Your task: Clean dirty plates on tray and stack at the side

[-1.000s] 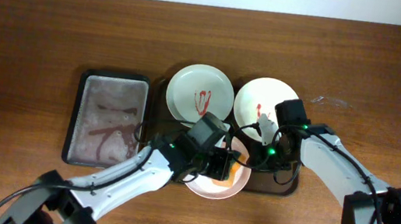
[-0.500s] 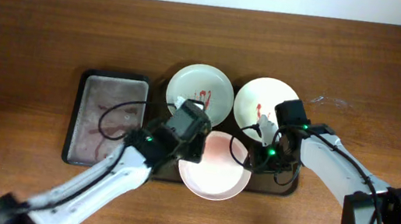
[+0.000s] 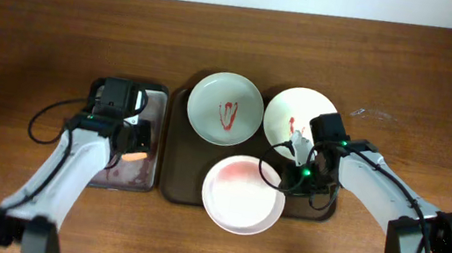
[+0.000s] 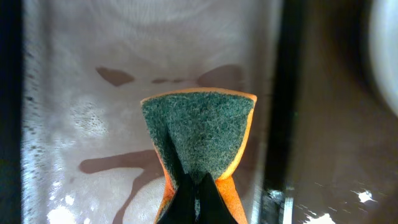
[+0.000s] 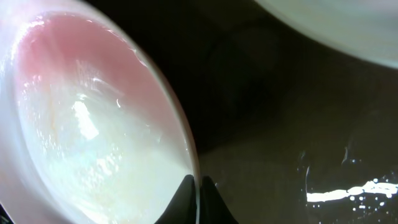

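The orange and green sponge (image 4: pixel 199 137) comes down next in my left gripper. It goes onto the soapy bottom of the grey metal tray directly beneath it, clear of the plates.
Three plates lie on the dark brown tray (image 3: pixel 172 183). The two far plates, one (image 3: pixel 225 107) on the left and one (image 3: pixel 295 112) on the right, carry red sauce streaks. The near plate (image 3: pixel 243 196) shows only a faint pink film. My right gripper (image 3: pixel 288 176) is shut on this plate's right rim, and in the right wrist view its fingertips (image 5: pixel 198 202) pinch the thin edge of the plate (image 5: pixel 93 137). My left gripper (image 3: pixel 136 144) hangs over the grey metal tray (image 3: pixel 110 97), shut on the orange and green sponge (image 4: pixel 199 137), which is folded between its jaws (image 4: pixel 198 202).
The grey tray's floor (image 4: pixel 74 93) is wet with soapy, reddish smears. Its dark rim runs next to the brown tray (image 4: pixel 329 124). Bare wooden table (image 3: pixel 442 104) surrounds both trays. A far plate's edge (image 5: pixel 336 25) shows beyond the right gripper.
My left arm swung left off the near plate, carrying the sponge over to the grey tray. The near plate is now uncovered. The right gripper stayed at that plate's rim.
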### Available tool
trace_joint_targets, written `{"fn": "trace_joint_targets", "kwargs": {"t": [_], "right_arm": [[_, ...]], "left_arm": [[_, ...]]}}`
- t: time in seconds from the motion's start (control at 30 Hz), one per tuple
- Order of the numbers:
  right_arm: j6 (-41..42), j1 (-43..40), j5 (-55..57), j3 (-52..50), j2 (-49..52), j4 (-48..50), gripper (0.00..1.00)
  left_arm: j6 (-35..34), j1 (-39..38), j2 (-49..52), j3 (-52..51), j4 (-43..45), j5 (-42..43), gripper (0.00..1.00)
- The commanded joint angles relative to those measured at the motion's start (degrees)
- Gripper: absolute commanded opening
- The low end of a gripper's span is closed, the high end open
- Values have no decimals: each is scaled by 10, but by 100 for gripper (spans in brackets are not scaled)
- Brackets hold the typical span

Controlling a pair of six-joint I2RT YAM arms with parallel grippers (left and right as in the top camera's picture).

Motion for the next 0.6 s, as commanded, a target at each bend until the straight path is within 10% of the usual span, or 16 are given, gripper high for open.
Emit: {"fn": "trace_joint_targets", "kwargs": {"t": [0.0,0.2,0.37,0.57], "right_arm": [[-4,4,3,11,5,8,4],[-4,7,84,86,-17,-59,4],[-3,67,237,177,-42,-121,4],[10,170,424,202,-43,-123,4]], "left_arm": [[14,3,74,-2,16,7,0],[14,3,119,-2,30,6,1],[14,3,119,-2,35,6,45],[14,3,119,-2,37,7,0]]}}
